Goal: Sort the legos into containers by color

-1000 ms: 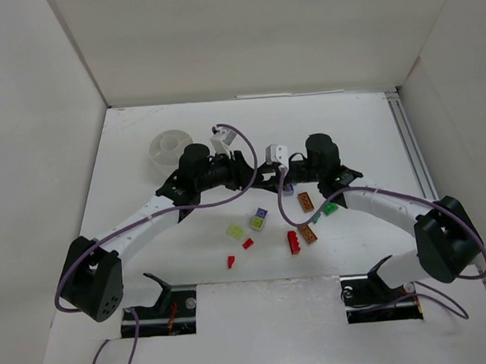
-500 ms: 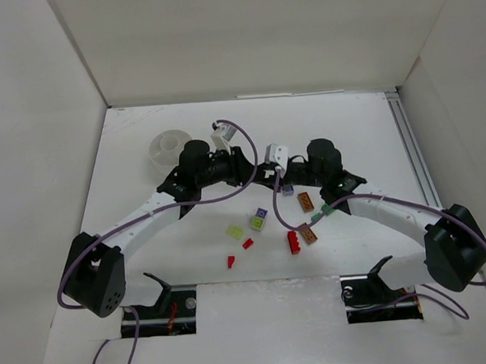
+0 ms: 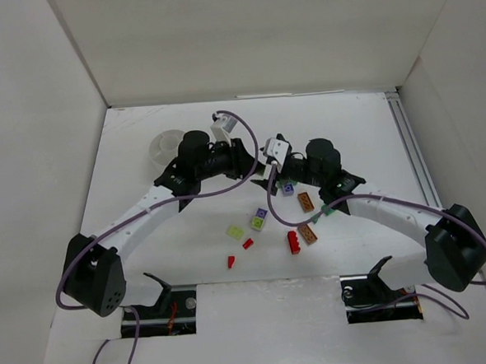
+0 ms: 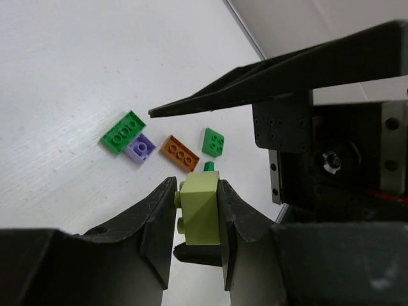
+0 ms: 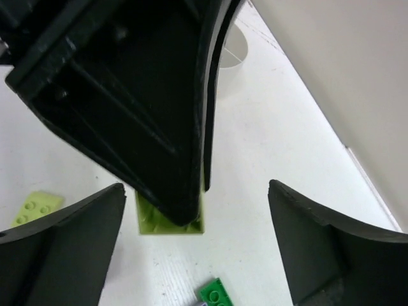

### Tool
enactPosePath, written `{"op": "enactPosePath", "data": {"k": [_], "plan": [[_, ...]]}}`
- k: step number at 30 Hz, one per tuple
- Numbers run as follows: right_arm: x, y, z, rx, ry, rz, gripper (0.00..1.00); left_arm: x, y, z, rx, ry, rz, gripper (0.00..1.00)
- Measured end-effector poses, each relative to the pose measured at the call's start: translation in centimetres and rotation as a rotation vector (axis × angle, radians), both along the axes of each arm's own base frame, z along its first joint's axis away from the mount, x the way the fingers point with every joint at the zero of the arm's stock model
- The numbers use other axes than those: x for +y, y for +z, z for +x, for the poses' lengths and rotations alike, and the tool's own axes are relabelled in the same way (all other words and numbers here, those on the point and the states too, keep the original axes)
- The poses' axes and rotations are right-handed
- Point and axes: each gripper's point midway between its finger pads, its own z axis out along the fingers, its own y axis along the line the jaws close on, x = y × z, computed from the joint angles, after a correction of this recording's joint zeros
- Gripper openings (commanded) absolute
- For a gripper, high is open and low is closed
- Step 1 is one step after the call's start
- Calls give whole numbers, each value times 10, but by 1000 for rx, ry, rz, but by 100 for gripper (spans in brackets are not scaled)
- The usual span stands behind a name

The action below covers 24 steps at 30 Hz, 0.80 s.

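I need to move my left gripper left in the top view, over the white container's outer ring [image 3: 156, 148], and release the lego, as my right gripper is open.
A yellow-green lego [image 4: 201, 207] is clamped between the fingers of my left gripper [image 4: 197, 191], above the table. In the top view my left gripper [image 3: 254, 163] meets my right gripper [image 3: 270, 174] at mid-table. My right gripper [image 5: 196, 191] stands wide open, its fingers on either side of the left gripper's fingers [image 5: 127, 95] and of the same lego [image 5: 148, 224], not touching it. Below lie a green brick [image 4: 122, 132], a purple one [image 4: 140, 148], an orange one [image 4: 180, 152] and a green square one [image 4: 213, 141]. The white container [image 3: 166, 145] stands at the back left, partly hidden by the left arm.
More loose bricks lie in front of the grippers: a yellow-green plate [image 3: 234, 231], a purple-and-yellow stack [image 3: 258, 219], red pieces [image 3: 294, 242] [image 3: 247, 243] [image 3: 230, 261] and a brown one [image 3: 308, 234]. White walls enclose the table on three sides.
My left gripper has shut on the yellow-green lego, and my right gripper has opened wide and let go of it. My left wrist has shifted slightly toward the back.
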Motion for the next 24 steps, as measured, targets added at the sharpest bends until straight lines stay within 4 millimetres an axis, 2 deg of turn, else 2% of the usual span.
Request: {"op": "enactPosePath", "data": {"k": [4,6,8,11,15,20,24], "plan": [[-1,-2,10,22,-34,-6,100,11,17,20,-37,65,6,0],[-5,-3,13,37,-57,-5,100,25,18,34,-43,117,16,0],[-15,-2,19,45,-91,0,100,47,12,52,-31,200,38,0],[-38,8,33,43,-177,22,100,95,-5,84,12,381,93,0],[-81,19,46,31,-302,59,100,167,-26,116,77,638,165,0],[-117,15,60,53,-411,65,100,248,-33,139,121,904,218,0],[-132,11,67,69,-456,66,100,295,-36,153,144,1048,251,0]]}}
